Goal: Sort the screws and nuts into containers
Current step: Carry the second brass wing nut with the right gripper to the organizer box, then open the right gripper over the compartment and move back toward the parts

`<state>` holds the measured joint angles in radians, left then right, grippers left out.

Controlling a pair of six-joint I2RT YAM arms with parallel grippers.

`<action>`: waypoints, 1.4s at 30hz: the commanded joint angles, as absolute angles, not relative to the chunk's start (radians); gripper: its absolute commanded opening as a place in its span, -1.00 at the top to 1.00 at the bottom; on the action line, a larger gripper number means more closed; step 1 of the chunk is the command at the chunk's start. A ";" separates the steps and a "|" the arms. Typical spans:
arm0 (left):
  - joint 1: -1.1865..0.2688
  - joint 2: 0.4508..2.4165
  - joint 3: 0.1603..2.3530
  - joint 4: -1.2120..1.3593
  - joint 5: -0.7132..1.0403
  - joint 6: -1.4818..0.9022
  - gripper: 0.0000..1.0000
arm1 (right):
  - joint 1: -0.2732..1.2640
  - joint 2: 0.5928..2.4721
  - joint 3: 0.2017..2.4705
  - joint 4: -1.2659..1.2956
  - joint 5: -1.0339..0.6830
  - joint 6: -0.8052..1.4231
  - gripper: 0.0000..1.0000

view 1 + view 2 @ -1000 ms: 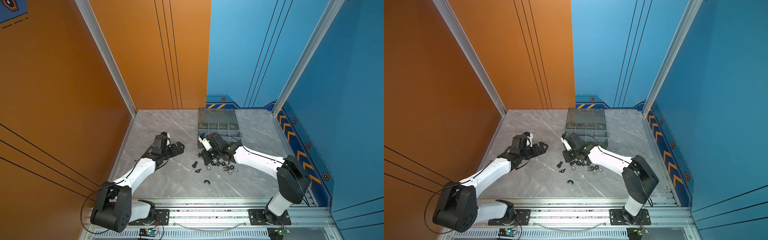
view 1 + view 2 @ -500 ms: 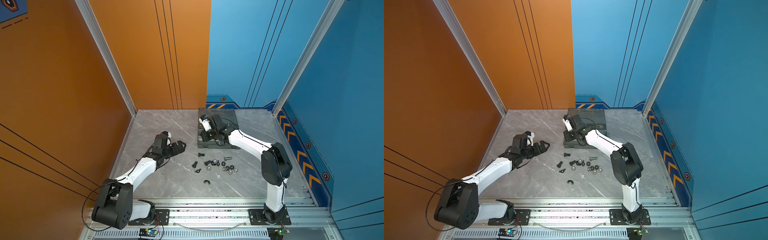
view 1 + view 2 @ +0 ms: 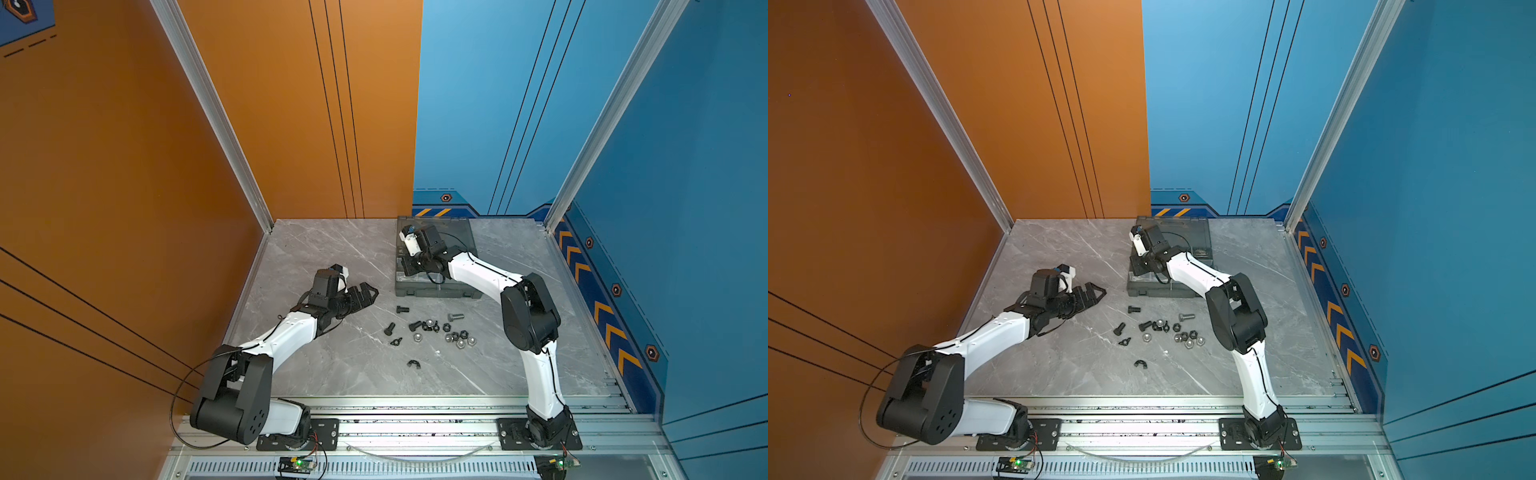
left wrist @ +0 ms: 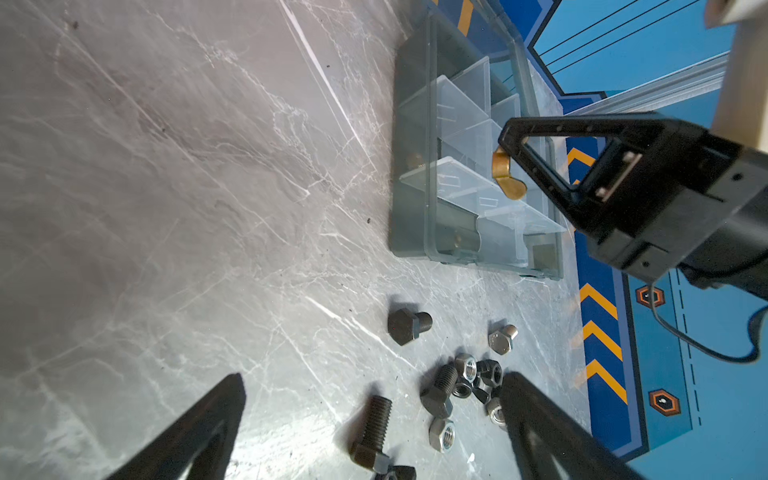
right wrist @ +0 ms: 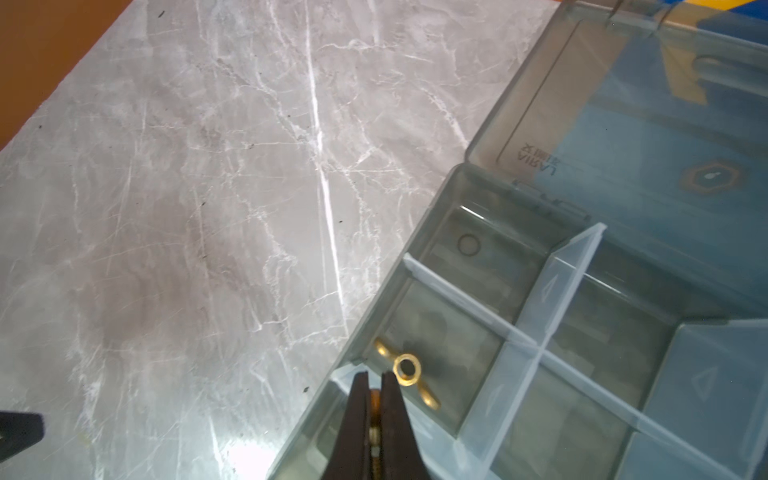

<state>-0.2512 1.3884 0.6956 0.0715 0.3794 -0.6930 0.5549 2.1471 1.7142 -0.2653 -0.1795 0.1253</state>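
This wing nut eases outward in my right gripper next for release over the case's section just past my fingers, where a matching brass one lies.
My right gripper [image 5: 375, 376] hangs over the smoky-grey organizer case [image 3: 436, 291], shut on a brass wing nut [image 4: 505, 174]. A second brass wing nut [image 5: 409, 371] lies in the compartment just past the fingertips. On the table in front of the case lie black screws [image 3: 402, 309] [image 3: 389, 329], a silver screw [image 3: 456, 317], a cluster of hex nuts [image 3: 457, 337] and black wing nuts [image 3: 396, 342] [image 3: 413, 364]. My left gripper [image 3: 368, 293] stands open and empty, low over the table left of the pile. A black screw [image 4: 374, 424] lies between its fingers' line of sight.
The case's lid [image 3: 457, 232] lies open flat toward the back wall. Clear dividers [image 5: 552, 286] split the case into small compartments. The orange wall stands to the left, the blue wall to the right. A metal rail [image 3: 415, 409] runs along the table's front edge.
My right gripper has gone from the pile of parts back to the case, staying shut on the brass wing nut. The left gripper has shifted slightly toward the pile, still open.
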 commanded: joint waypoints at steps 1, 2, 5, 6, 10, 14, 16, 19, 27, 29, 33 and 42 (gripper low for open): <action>-0.261 1.412 0.720 0.127 0.437 -0.724 -0.95 | 0.539 2.167 1.755 -0.254 -0.160 0.084 1.00; -0.260 1.417 0.721 0.134 0.441 -0.730 -0.95 | 0.535 2.172 1.763 -0.257 -0.158 0.074 1.00; -0.263 1.431 0.724 0.154 0.452 -0.738 -0.95 | 0.524 2.195 1.785 -0.269 -0.157 0.057 1.00; -0.266 1.436 0.725 0.158 0.453 -0.740 -0.95 | 0.522 2.202 1.789 -0.274 -0.158 0.052 1.00; -0.269 1.445 0.723 0.188 0.464 -0.758 -0.95 | 0.521 2.242 1.844 -0.305 -0.148 0.028 1.00; -0.273 1.449 0.723 0.208 0.468 -0.768 -0.95 | 0.521 2.261 1.855 -0.307 -0.126 0.013 1.00; -0.274 1.451 0.724 0.214 0.468 -0.773 -0.95 | 0.521 2.267 1.857 -0.305 -0.119 0.005 1.00; -0.278 1.459 0.728 0.225 0.472 -0.780 -0.95 | 0.522 2.281 1.867 -0.314 -0.112 -0.004 1.00; -0.282 1.465 0.738 0.227 0.475 -0.783 -0.95 | 0.521 2.293 1.883 -0.351 -0.106 -0.021 0.80; -0.284 1.465 0.736 0.228 0.469 -0.785 -0.95 | 0.520 2.287 1.882 -0.356 -0.109 -0.021 0.65; -0.283 1.470 0.736 0.227 0.477 -0.789 -0.95 | 0.517 2.256 1.875 -0.362 -0.128 -0.024 0.41; -0.281 1.468 0.741 0.222 0.486 -0.795 -0.95 | 0.508 2.081 1.714 -0.355 -0.252 -0.020 0.30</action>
